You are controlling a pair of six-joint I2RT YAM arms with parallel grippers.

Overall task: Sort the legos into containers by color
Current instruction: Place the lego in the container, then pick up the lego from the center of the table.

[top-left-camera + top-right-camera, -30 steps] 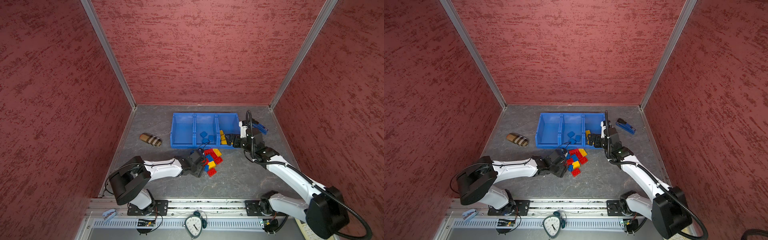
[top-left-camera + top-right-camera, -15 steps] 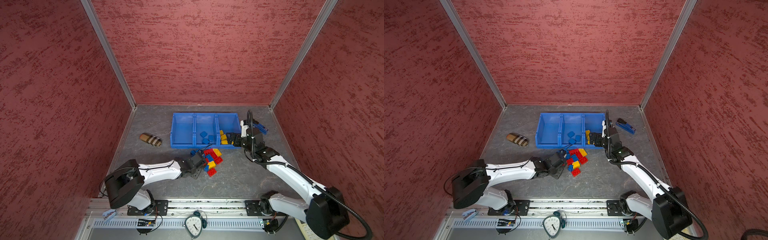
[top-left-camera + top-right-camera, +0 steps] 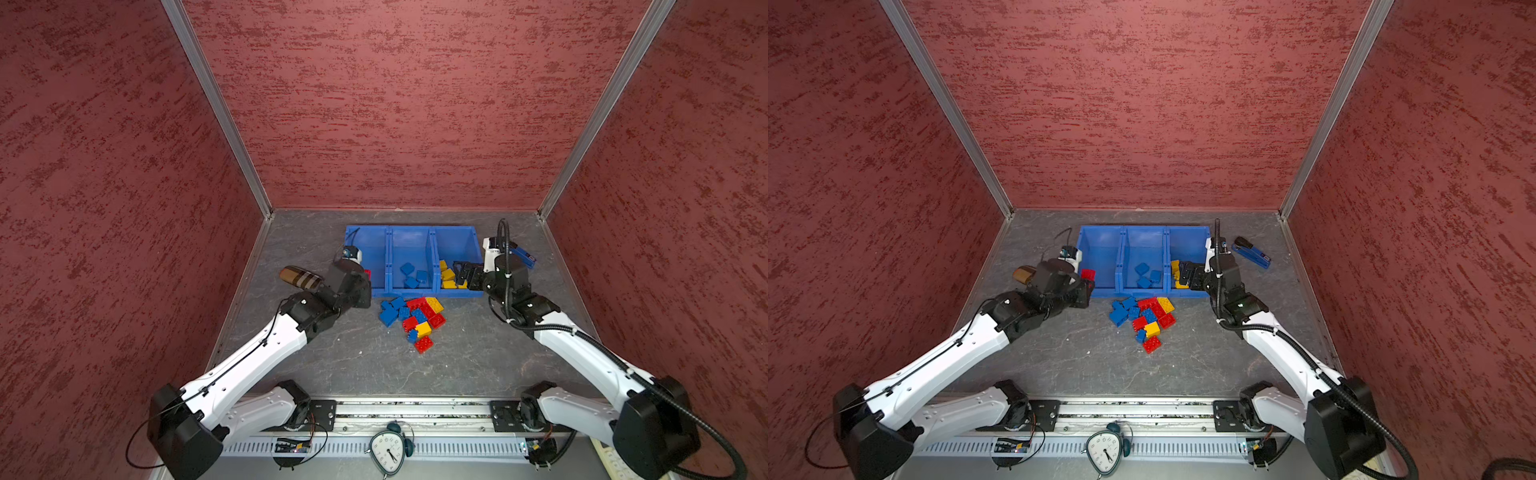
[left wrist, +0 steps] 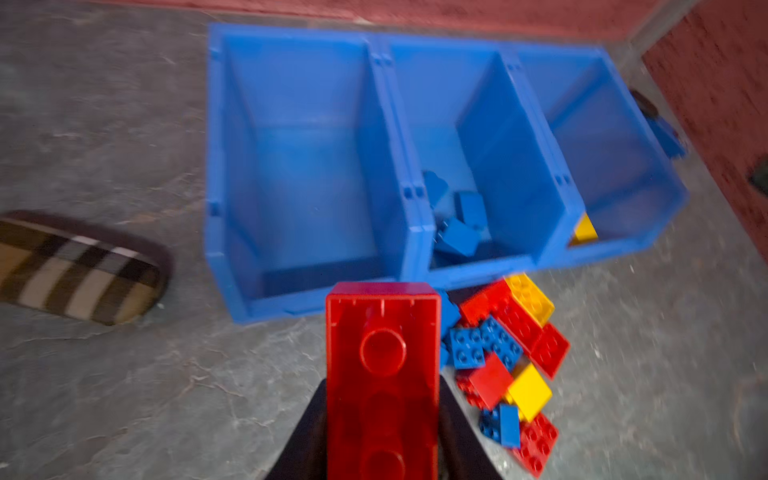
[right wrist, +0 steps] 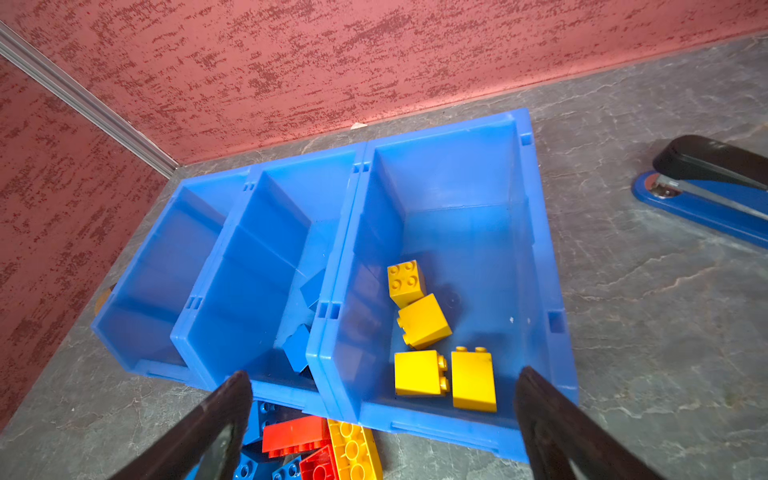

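My left gripper moves outward over the bottom of the container by the striped case [image 3: 1101, 260] [image 4: 316, 196] next and releases the long red lego. That container stands empty, free for red.
My left gripper [image 4: 382, 419] is shut on a long red lego [image 4: 382, 374], which hangs just before the front wall of the left container [image 4: 291, 33]; in a top view the lego [image 3: 1088, 274] shows at that bin's near left corner. Loose red, blue and yellow legos [image 3: 415, 318] lie piled in front of the containers [image 3: 409, 227]. Blue legos [image 3: 411, 276] sit in the middle bin and yellow legos [image 5: 424, 320] in the right one. My right gripper [image 5: 384, 376] stands open over the right bin's front edge, holding nothing.
A blue-black stapler [image 3: 1252, 251] lies right of the bins, behind my right arm. A brown striped case [image 3: 299, 277] lies left of the bins, close by my left wrist. Red walls close off three sides. A clock [image 3: 388, 451] leans on the front rail.
My left gripper closed on the red lego at the pile's left side, then rose and carried it back and left to the left bin. The right arm has barely moved.
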